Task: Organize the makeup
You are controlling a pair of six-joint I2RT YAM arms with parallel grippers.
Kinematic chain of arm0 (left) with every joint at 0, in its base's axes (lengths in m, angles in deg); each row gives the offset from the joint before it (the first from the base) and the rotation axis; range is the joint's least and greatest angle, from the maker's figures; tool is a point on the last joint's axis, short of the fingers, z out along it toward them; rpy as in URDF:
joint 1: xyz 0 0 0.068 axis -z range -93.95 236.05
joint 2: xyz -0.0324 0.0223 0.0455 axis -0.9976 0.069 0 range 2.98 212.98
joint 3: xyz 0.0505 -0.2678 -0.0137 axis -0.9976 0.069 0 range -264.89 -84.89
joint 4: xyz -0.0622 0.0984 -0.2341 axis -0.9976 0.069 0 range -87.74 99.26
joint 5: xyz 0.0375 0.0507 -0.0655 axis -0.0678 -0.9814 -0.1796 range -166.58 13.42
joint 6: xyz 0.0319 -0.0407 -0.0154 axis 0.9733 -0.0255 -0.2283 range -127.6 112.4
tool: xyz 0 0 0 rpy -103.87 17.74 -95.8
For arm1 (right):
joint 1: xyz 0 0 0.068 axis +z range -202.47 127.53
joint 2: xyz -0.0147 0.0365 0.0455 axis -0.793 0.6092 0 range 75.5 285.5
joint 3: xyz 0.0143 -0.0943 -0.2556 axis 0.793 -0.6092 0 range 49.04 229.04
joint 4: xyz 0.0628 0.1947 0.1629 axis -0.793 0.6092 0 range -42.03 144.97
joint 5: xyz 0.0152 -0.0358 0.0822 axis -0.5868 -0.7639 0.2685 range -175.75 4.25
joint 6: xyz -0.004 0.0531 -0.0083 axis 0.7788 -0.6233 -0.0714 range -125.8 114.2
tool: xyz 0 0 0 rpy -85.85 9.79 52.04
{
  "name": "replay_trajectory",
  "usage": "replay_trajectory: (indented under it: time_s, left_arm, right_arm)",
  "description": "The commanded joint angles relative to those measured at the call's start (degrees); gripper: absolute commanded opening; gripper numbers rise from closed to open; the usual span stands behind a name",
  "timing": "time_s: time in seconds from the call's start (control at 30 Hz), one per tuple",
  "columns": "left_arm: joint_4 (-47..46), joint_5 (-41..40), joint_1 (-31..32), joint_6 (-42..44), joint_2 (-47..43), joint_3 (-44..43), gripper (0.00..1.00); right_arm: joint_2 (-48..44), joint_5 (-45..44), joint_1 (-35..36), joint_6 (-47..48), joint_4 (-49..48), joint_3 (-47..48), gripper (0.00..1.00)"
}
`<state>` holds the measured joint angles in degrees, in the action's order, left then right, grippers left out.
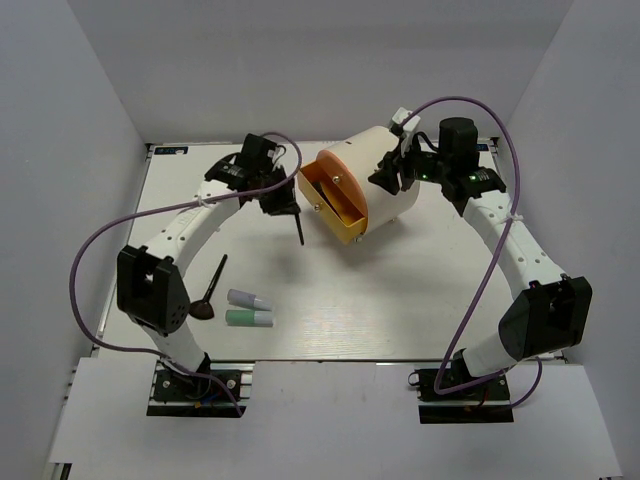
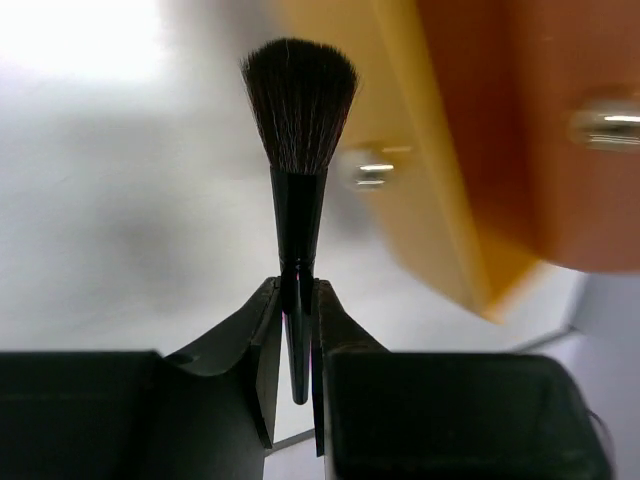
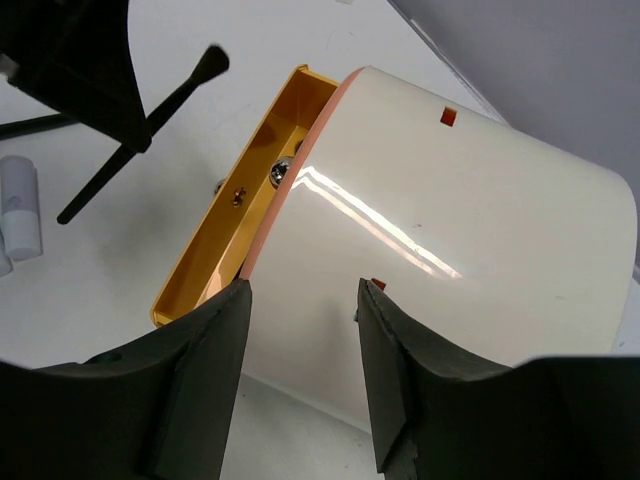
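My left gripper moves to the right in the top view over the open yellow drawer next and releases the brush inside, since the drawer stands pulled out.
My left gripper (image 1: 281, 197) is shut on a thin black-handled brush (image 1: 298, 226), held above the table just left of the cream drum (image 1: 375, 170). In the left wrist view the gripper (image 2: 297, 300) clamps the handle, and the bristles (image 2: 300, 100) point straight out from the fingertips, with the drum's open yellow drawer (image 2: 440, 170) off to the right. My right gripper (image 3: 300, 300) is open, its fingers spread over the drum's cream side (image 3: 450, 220). A second brush (image 1: 210, 291), a lavender tube (image 1: 250, 298) and a mint tube (image 1: 249, 318) lie at the front left. The lipstick and the gold-black case are out of view.
The drum lies tilted on its side, its orange face (image 1: 325, 170) turned left with the yellow drawer (image 1: 335, 203) pulled out. Purple cables loop over both arms. Grey walls close in the table on three sides.
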<state>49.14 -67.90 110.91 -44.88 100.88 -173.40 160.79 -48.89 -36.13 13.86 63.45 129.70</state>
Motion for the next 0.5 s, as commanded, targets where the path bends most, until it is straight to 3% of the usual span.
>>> replay_trajectory:
  time_s: [0.0, 0.13, 0.27, 0.47]
  left_arm:
    - [-7.4, 9.0, 0.0, -0.7, -1.3, -3.3, 0.06]
    - [-14.0, 12.6, 0.0, -5.2, -1.1, -4.1, 0.07]
    - [-24.4, 15.3, 0.0, -12.9, 0.0, -2.3, 0.1]
    - [-35.7, 12.7, 0.0, -24.0, -0.4, 3.9, 0.1]
  right_arm:
    - [-0.9, 0.8, -0.4, -0.6, -2.3, -0.1, 0.51]
    - [-1.4, 0.7, -0.5, -0.8, -2.6, -0.5, 0.43]
    - [-1.8, 0.6, -0.8, -0.8, -2.7, -1.1, 0.42]
    - [-2.6, 0.2, -1.0, -0.6, -2.6, -1.6, 0.42]
